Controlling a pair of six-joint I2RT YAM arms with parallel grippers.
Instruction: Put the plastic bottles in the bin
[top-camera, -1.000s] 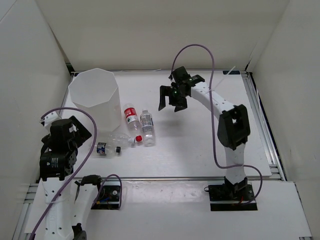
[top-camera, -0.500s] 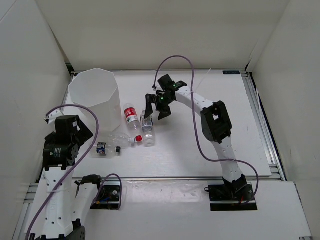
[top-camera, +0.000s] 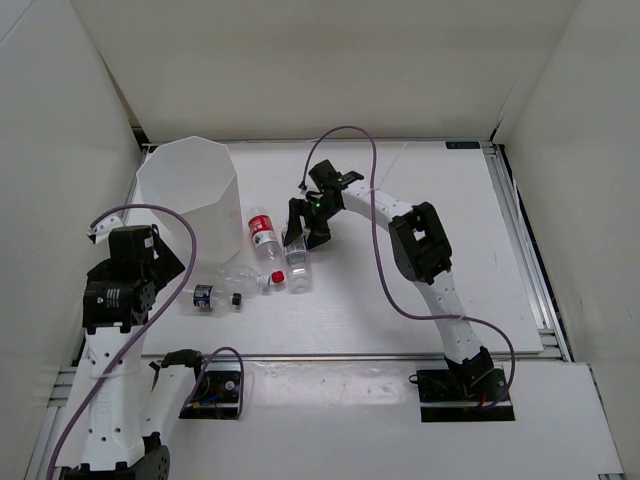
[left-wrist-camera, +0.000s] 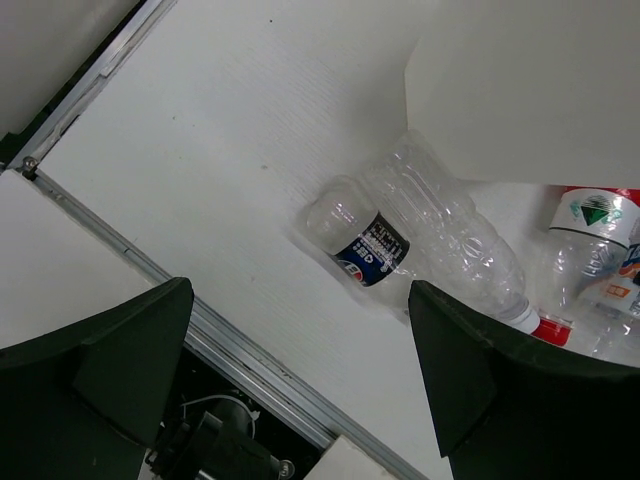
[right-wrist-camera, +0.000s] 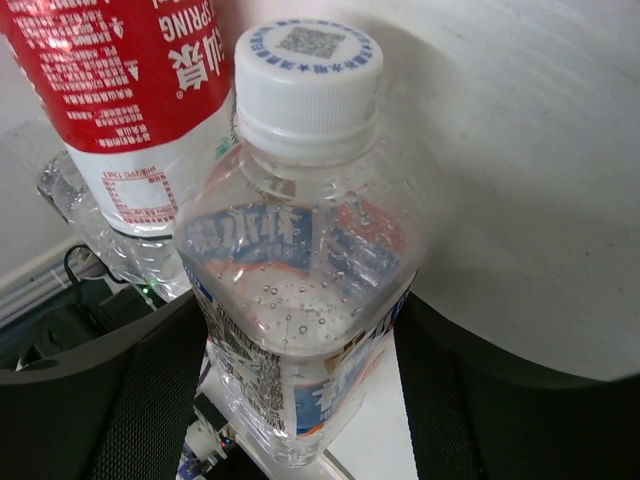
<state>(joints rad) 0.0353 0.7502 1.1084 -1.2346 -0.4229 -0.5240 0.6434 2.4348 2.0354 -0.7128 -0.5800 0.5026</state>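
The tall bin's opening (top-camera: 187, 172) is to the left of my right gripper in the top view, so next my right gripper will lift the white-capped bottle above the bin's rim, carry it over and let it go.
The bin (top-camera: 188, 195) stands tall at the table's back left. Just right of it lie the plastic bottles. A red-labelled one (top-camera: 263, 235) and a pale-labelled, white-capped one (top-camera: 296, 262) lie side by side. A clear one with a white cap (top-camera: 245, 280) and a blue-labelled one (top-camera: 212, 297) lie nearer the front. My right gripper (top-camera: 303, 225) straddles the white-capped bottle (right-wrist-camera: 300, 270), with a finger pressed against each side; the bottle still lies on the table beside the red-labelled one (right-wrist-camera: 120, 80). My left gripper (left-wrist-camera: 300, 290) hangs open above the front left, short of the blue-labelled bottle (left-wrist-camera: 375, 255).
An aluminium rail (left-wrist-camera: 200, 330) runs along the table's near edge under my left gripper. White enclosure walls close in the table on three sides. A purple cable (top-camera: 375, 240) loops from my right arm over the middle.
My right gripper swung left and down from mid-table onto the white-capped bottle and its jaws closed in on it. My left arm shifted slightly and stays open.
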